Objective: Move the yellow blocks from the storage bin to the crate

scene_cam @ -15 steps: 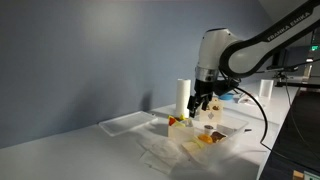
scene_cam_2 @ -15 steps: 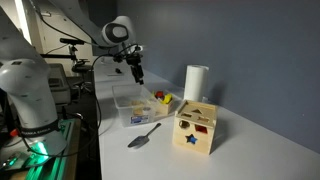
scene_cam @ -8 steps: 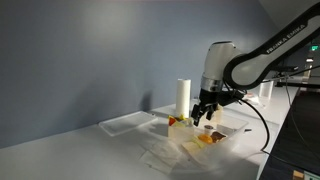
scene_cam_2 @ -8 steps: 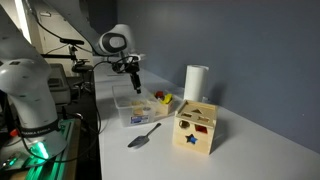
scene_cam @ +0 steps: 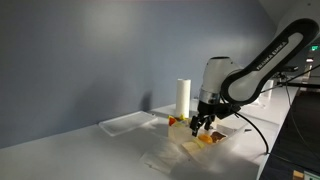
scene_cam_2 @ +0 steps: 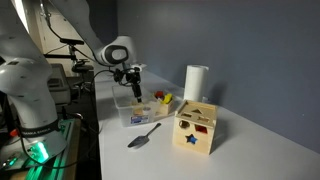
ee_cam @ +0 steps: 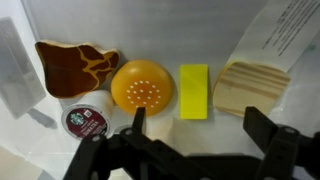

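The yellow block lies flat between the orange toy (ee_cam: 143,85) and the wooden piece, so my gripper will move down next and narrow its fingers around the block's fingerward end (ee_cam: 194,106).
In the wrist view one yellow block (ee_cam: 193,91) lies flat on the floor of the storage bin (ee_cam: 60,20), between an orange round toy (ee_cam: 143,85) and a wooden piece (ee_cam: 248,88). My gripper (ee_cam: 200,116) is open and empty, its two fingers straddling the space just below the block. In both exterior views the gripper (scene_cam: 200,123) (scene_cam_2: 136,95) hangs low over the translucent bin (scene_cam: 212,143) (scene_cam_2: 130,116). The small pale crate (scene_cam: 178,124) (scene_cam_2: 160,101) stands beside the bin and holds yellow and red pieces.
The bin also holds a brown steak toy (ee_cam: 77,63) and a dark round pod (ee_cam: 85,121). A white cylinder (scene_cam: 183,97) (scene_cam_2: 195,82) stands behind. A flat clear tray (scene_cam: 125,122), a wooden shape-sorter box (scene_cam_2: 195,128) and a grey scoop (scene_cam_2: 143,136) lie on the white table.
The arm has come down over the storage bin, bringing the open gripper from higher up to just above the bin's contents.
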You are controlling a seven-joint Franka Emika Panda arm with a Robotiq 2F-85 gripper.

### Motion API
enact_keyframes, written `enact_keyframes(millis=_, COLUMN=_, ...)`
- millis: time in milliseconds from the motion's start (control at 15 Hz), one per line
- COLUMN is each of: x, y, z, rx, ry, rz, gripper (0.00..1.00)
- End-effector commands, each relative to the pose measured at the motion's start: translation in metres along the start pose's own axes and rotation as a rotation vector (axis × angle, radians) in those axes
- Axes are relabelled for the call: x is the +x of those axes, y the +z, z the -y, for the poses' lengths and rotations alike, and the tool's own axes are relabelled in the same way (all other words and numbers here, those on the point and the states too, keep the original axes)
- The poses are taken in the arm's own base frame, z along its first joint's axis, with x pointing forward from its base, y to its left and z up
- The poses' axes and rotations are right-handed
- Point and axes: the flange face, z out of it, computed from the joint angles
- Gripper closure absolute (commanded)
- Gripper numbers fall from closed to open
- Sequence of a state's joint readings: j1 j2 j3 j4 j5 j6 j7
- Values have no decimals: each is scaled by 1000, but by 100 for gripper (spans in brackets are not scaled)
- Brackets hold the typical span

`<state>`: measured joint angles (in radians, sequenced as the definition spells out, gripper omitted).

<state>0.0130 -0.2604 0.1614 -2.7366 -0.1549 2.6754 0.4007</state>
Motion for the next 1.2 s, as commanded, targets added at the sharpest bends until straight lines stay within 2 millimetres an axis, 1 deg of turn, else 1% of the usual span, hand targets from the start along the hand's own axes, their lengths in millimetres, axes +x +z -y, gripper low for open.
enact_keyframes(millis=0, x=3, y=15, z=3, rx=0, ry=-18, rz=-12, gripper=2)
enact_keyframes(millis=67, x=4, y=17, z=3, rx=2, ry=-20, rz=-19, gripper=1)
enact_keyframes(millis=200, x=7, y=20, z=3, rx=1, ry=-31, rz=-39, gripper=6)
enact_keyframes(millis=267, x=9, y=21, z=3, rx=3, ry=-38, rz=-50, gripper=7)
enact_keyframes(millis=333, x=10, y=22, z=3, rx=2, ry=-44, rz=-59, gripper=12)
enact_keyframes(millis=400, x=11, y=23, z=2, rx=3, ry=-50, rz=-66, gripper=11)
enact_keyframes(millis=467, x=12, y=25, z=2, rx=2, ry=-56, rz=-74, gripper=15)
enact_keyframes(millis=533, x=13, y=26, z=2, rx=0, ry=-60, rz=-81, gripper=16)
enact_keyframes(millis=600, x=13, y=27, z=1, rx=0, ry=-63, rz=-90, gripper=21)
enact_keyframes(millis=667, x=14, y=29, z=1, rx=-1, ry=-65, rz=-98, gripper=22)
enact_keyframes(millis=800, x=13, y=33, z=0, rx=-2, ry=-68, rz=-103, gripper=28)
enact_keyframes(millis=867, x=13, y=35, z=0, rx=0, ry=-68, rz=-105, gripper=29)
enact_keyframes(millis=933, x=13, y=37, z=0, rx=1, ry=-66, rz=-105, gripper=35)
enact_keyframes(millis=1000, x=13, y=39, z=0, rx=0, ry=-67, rz=-107, gripper=33)
enact_keyframes(millis=1067, x=13, y=41, z=0, rx=-1, ry=-68, rz=-106, gripper=37)
enact_keyframes(millis=1133, x=13, y=44, z=0, rx=-1, ry=-65, rz=-102, gripper=36)
